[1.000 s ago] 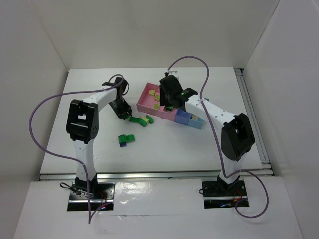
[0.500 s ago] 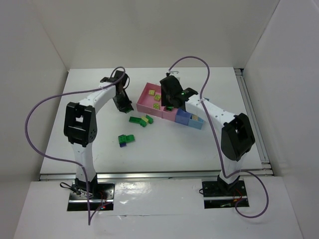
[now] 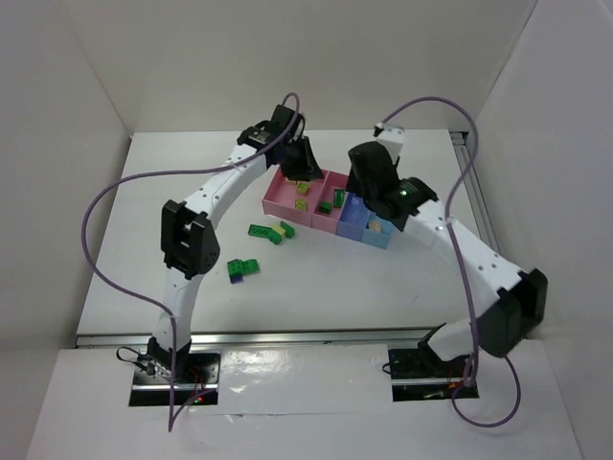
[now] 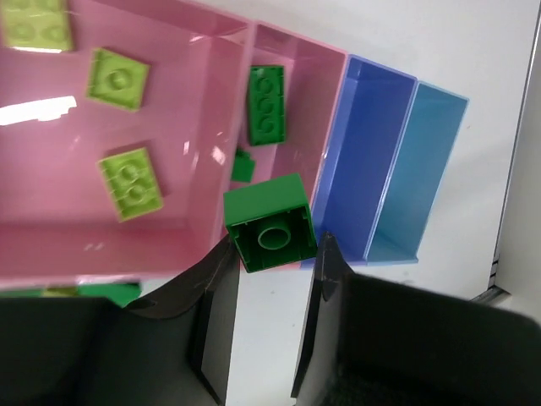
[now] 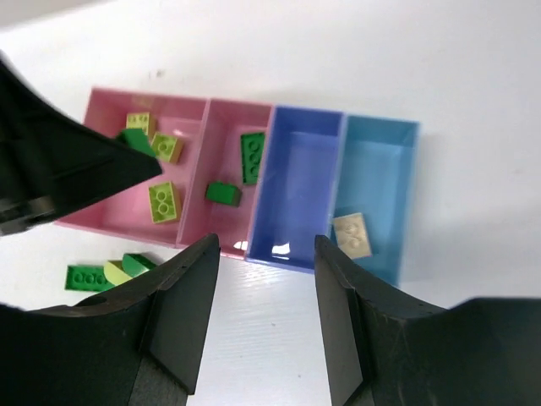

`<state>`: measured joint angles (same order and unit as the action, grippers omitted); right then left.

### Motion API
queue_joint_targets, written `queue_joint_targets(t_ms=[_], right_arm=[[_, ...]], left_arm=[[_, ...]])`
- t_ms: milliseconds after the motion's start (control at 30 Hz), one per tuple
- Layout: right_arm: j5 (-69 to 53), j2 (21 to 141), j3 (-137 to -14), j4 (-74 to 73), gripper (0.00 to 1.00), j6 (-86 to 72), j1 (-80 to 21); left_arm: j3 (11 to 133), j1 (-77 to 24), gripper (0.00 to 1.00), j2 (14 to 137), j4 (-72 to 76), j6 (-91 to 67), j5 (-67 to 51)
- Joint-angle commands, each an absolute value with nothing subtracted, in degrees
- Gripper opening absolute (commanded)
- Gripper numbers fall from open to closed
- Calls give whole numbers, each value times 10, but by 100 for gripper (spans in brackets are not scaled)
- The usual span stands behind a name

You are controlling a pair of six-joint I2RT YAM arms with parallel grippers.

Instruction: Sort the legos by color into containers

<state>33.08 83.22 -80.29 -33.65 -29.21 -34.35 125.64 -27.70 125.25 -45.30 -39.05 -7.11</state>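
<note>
The left gripper moves past the side between the pink containers next, then down over the narrow pink container's near end, since that container already holds dark green legos.
My left gripper is shut on a dark green lego, held above the near wall between the two pink containers. The large pink container holds three lime legos. The narrow pink one holds a long dark green lego and a small one. My right gripper is open and holds nothing, hovering in front of the blue container. A cream lego lies in the light blue container. From above, the left gripper is over the pink containers and the right gripper is over the blue ones.
Loose green and lime legos lie on the white table in front of the pink container. A green lego joined to a blue one sits nearer the left arm. White walls enclose the table on three sides.
The left arm has swung right from the loose bricks to above the pink containers, its jaws closed on a green brick. The right arm has drawn back to the right, away from the pink containers.
</note>
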Motion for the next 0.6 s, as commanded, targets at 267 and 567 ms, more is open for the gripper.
queue_joint_targets(t_ms=[267,567], right_arm=[[427,702,-744,-359,58,-330,-338],[342,730,-732,-323,62,-319,-333]], left_arm=[[1347,-309,35,1369,-430,-415,-116],[1355,-315,82,1326,-424,-391,-141]])
